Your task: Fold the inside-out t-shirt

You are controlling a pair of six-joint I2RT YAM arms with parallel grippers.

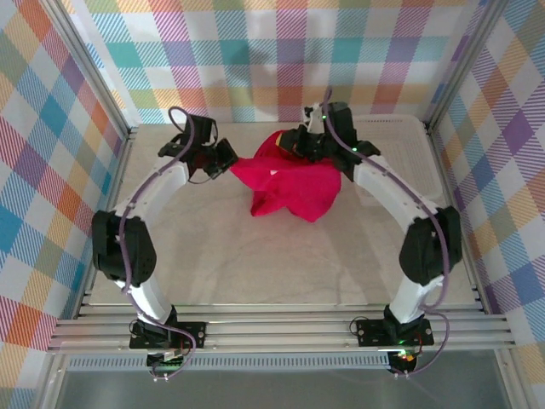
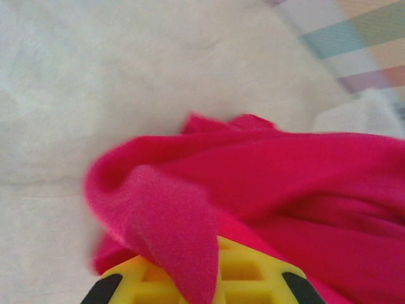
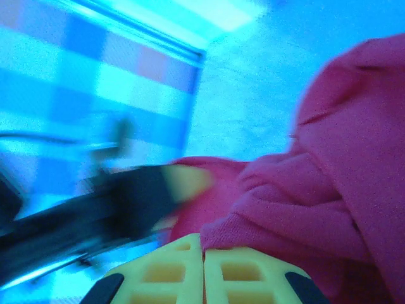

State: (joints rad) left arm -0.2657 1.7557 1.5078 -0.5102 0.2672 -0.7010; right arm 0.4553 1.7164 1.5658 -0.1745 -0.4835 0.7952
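The robot's left gripper will next lower the fold it holds toward the bare tabletop there and let go of it, while the right gripper holds the t-shirt's far top.
The inside-out t-shirt (image 1: 294, 183) is a bright red bunch of cloth at the far middle of the table, pulled up between both arms. My left gripper (image 1: 223, 160) is at its left edge. In the left wrist view, the yellow fingers (image 2: 253, 278) are shut, and a fold of the t-shirt (image 2: 272, 183) drapes over and between them. My right gripper (image 1: 305, 141) is at the shirt's far top. Its yellow fingers (image 3: 247, 272) are pressed together with a hem of the t-shirt (image 3: 329, 190) caught at their tips.
The table is covered in white padding (image 1: 255, 264) and is enclosed by plaid walls and metal frame posts (image 1: 128, 136). A white plastic bin stands at the back right. The other arm's gripper (image 3: 152, 196) appears blurred close to the left of the right fingers.
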